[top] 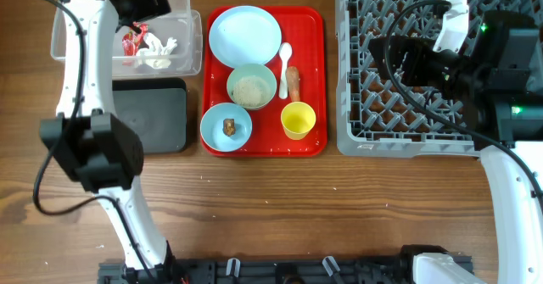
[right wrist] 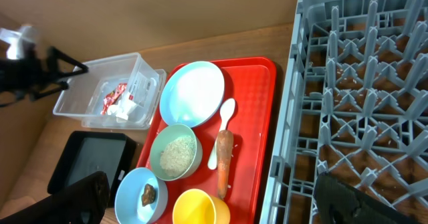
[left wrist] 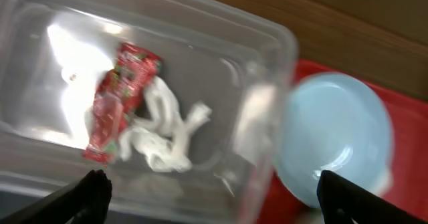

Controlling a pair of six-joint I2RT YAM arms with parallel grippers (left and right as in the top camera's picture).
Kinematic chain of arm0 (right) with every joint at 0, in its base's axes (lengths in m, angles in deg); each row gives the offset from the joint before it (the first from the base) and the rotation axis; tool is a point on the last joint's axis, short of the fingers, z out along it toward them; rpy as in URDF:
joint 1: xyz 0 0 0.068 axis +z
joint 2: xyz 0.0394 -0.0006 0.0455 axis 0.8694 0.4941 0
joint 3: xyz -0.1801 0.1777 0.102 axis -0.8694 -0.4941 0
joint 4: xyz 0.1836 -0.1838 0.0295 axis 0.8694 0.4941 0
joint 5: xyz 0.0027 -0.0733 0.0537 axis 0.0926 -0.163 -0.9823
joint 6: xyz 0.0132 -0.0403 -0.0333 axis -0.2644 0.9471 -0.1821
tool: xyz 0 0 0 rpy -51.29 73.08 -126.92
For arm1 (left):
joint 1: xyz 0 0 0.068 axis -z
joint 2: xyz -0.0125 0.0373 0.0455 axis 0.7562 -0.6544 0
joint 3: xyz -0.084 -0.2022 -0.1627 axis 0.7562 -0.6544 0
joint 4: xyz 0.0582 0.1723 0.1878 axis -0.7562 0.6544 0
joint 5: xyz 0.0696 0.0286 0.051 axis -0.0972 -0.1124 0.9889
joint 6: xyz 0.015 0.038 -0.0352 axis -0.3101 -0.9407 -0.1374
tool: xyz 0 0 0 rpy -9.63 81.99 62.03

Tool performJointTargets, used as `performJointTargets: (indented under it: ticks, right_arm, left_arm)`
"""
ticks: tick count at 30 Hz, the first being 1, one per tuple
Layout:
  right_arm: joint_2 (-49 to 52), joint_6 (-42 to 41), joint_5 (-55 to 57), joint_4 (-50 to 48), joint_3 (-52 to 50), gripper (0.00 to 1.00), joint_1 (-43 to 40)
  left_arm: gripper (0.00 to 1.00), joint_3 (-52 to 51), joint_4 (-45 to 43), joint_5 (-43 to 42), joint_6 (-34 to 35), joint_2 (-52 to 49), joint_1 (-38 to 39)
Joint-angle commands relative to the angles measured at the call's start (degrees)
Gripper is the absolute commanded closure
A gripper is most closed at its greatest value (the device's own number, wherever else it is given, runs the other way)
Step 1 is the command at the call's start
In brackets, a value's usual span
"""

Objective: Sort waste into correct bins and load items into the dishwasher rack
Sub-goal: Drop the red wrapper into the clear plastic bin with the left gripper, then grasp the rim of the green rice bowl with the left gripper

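Observation:
The green-white bowl still holds rice [top: 251, 86], so my left gripper will next go back over the red tray, then down to the bowl's rim beside the spoon.
The red-and-white wrapper [left wrist: 119, 97] and white paper scrap [left wrist: 164, 134] lie in the clear tub [top: 66, 31]. My left gripper [left wrist: 210, 197] is open and empty above the tub. On the red tray [top: 316, 80] are the light-blue plate [top: 244, 35], the green-white bowl of rice [top: 251, 86], the light-blue bowl [top: 215, 133] with a brown chunk [top: 229, 127], the yellow cup [top: 298, 119], the white spoon [top: 284, 58] and the carrot stick [top: 293, 83]. My right gripper [right wrist: 214, 200] is open and empty, above the grey rack's [top: 424, 140] left part.
The black tray [top: 153, 114] sits in front of the clear tub, left of the red tray. The left arm reaches over the tub from the front left. Bare wooden table lies in front of the tray and rack.

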Motion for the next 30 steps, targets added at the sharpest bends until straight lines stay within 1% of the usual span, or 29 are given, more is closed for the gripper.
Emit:
performJointTargets:
  ticks: [1, 4, 7, 9, 11, 12, 15, 17, 20, 21, 22, 23, 27, 28, 30]
  right_arm:
    - [0.48, 0.81, 0.07, -0.09, 0.31, 0.00, 0.42]
    - [0.48, 0.92, 0.07, -0.07, 0.31, 0.00, 0.42]
    - [0.48, 0.92, 0.09, 0.07, 0.31, 0.00, 0.42]
    - [0.48, 0.96, 0.09, 0.20, 0.31, 0.00, 0.42]
    - [0.48, 0.94, 0.09, 0.20, 0.31, 0.00, 0.42]
    - [0.48, 0.92, 0.09, 0.22, 0.31, 0.00, 0.42]
    - [0.48, 0.94, 0.11, 0.98, 0.31, 0.00, 0.42]
    - [0.48, 0.94, 0.11, 1.60, 0.31, 0.00, 0.42]
    - [0.48, 0.96, 0.35, 2.54, 0.31, 0.00, 0.42]
    - [0.48, 0.94, 0.33, 2.73, 0.31, 0.00, 0.42]
    - [0.48, 0.96, 0.33, 2.95, 0.31, 0.00, 0.42]
    - [0.48, 0.94, 0.33, 3.10, 0.31, 0.00, 0.42]
    - [0.48, 0.92, 0.33, 3.13, 0.31, 0.00, 0.42]
    - [0.48, 0.92, 0.33, 3.19, 0.31, 0.00, 0.42]
    - [0.48, 0.94, 0.33, 3.37, 0.31, 0.00, 0.42]
  left_arm:
    - [0.00, 0.44, 5.11, -9.73, 0.15, 5.20, 6.32]
    - [0.00, 0.42, 10.38, -6.45, 4.39, 5.14, 13.53]
    - [0.00, 0.28, 11.26, -1.60, 8.61, 5.01, 21.03]
    - [0.00, -0.20, 11.26, 0.55, 10.45, 4.52, 24.24]
    - [0.00, -1.38, 10.51, 4.96, 14.80, 3.39, 27.61]
    - [0.00, -2.10, 9.38, 5.86, 16.26, 2.58, 28.68]
    - [0.00, -5.11, 4.04, 5.99, 19.52, 0.66, 30.49]
    - [0.02, -6.71, 2.16, 5.99, 20.81, -0.22, 31.26]
    - [0.19, -8.74, 0.15, 6.01, 22.08, -1.86, 32.41]
    - [0.23, -9.64, -0.50, 6.67, 22.14, -2.27, 32.83]
    - [0.24, -10.51, -1.03, 7.65, 22.84, -2.69, 33.05]
    - [0.28, -11.67, -1.66, 8.48, 23.98, -2.97, 33.18]
    - [0.41, -15.32, -6.25, 8.55, 24.61, -4.57, 33.11]
    - [0.46, -15.74, -6.75, 8.55, 24.59, -4.96, 33.11]
    - [0.48, -16.33, -7.06, 8.55, 24.04, -6.45, 33.24]
